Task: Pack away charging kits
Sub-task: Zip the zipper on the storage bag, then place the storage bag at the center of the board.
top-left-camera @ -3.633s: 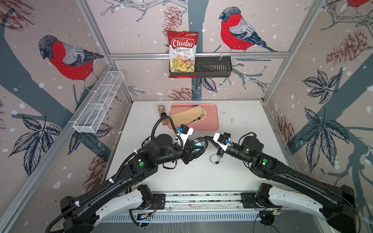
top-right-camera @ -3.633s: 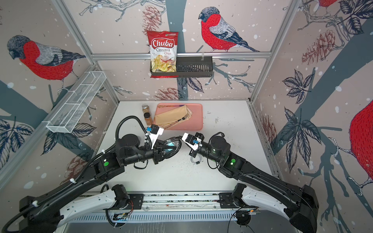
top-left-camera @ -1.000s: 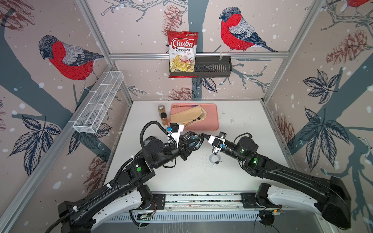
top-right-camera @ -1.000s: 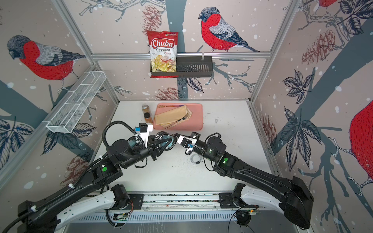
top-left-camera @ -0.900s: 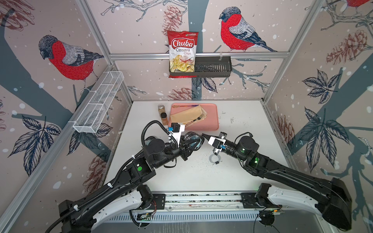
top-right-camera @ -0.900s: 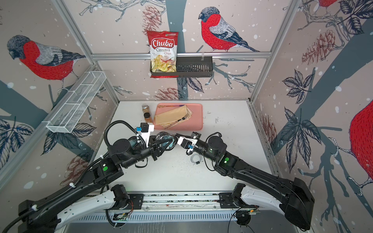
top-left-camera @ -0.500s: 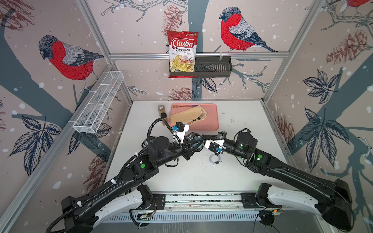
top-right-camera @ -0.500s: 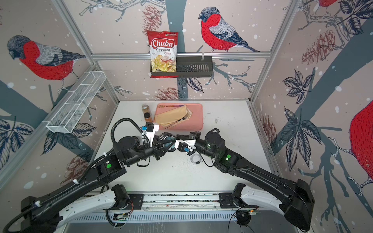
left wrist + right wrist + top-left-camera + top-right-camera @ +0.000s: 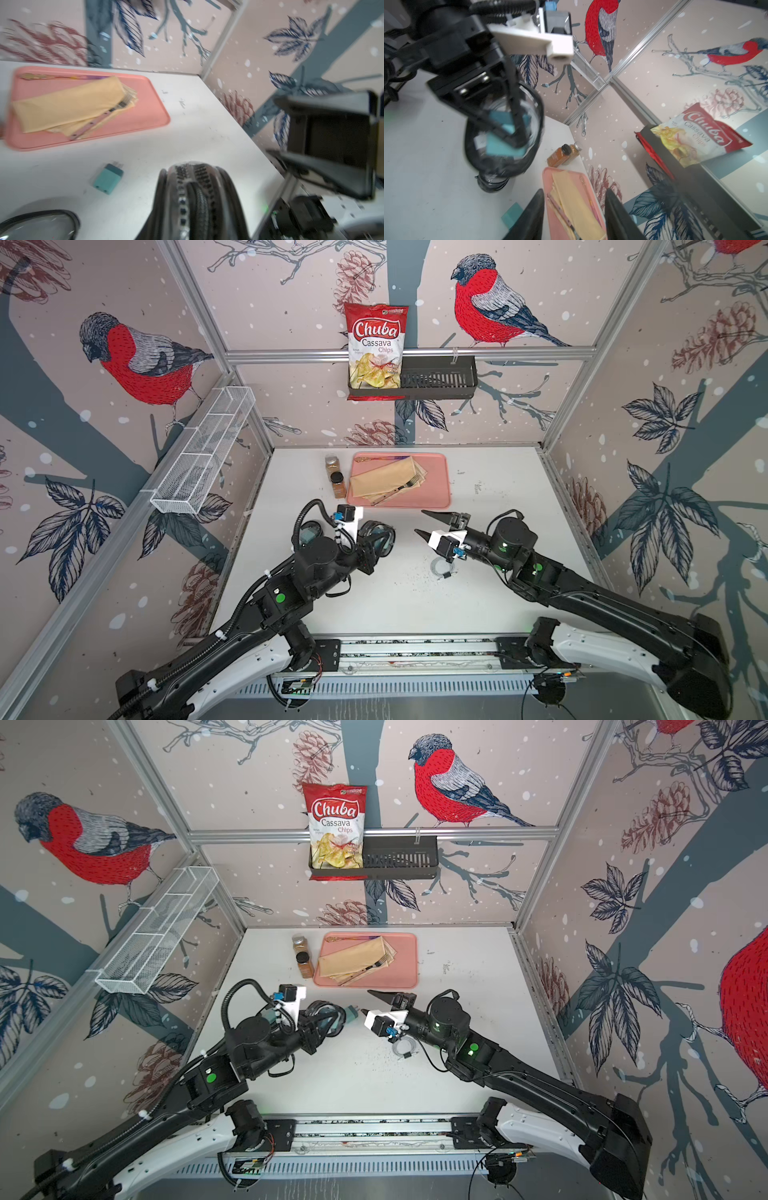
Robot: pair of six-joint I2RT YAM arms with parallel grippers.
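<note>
I should move the case outward and down with my left gripper and release it on the bare tabletop before the brown spice jars, as that spot is below and outward.
My left gripper [image 9: 512, 137] is shut on a black oval clear-lidded case [image 9: 379, 536], held edge-up above the table [image 9: 395, 605]; teal shows through its lid [image 9: 503, 143]. The case fills the left wrist view's lower middle [image 9: 197, 203]. A teal plug adapter [image 9: 352, 1013] lies on the table just beyond it, also seen from both wrists [image 9: 108, 179] [image 9: 510, 217]. My right gripper [image 9: 419, 522] stands open and holds nothing, a short way right of the case. A coiled white cable [image 9: 441, 568] lies under the right wrist. A second case [image 9: 309, 532] rests behind the left wrist.
A pink tray [image 9: 438, 485] with a folded yellow napkin and a fork sits at the back, with brown spice jars [image 9: 336, 481] at its left. A chips bag [image 9: 376, 350] stands in a black basket on the back wall. A white wire shelf [image 9: 203, 452] hangs on the left wall.
My right gripper was shut with its tips at the held case; it has opened almost in place. The left arm still holds the case and has moved away to the left and down a little.
</note>
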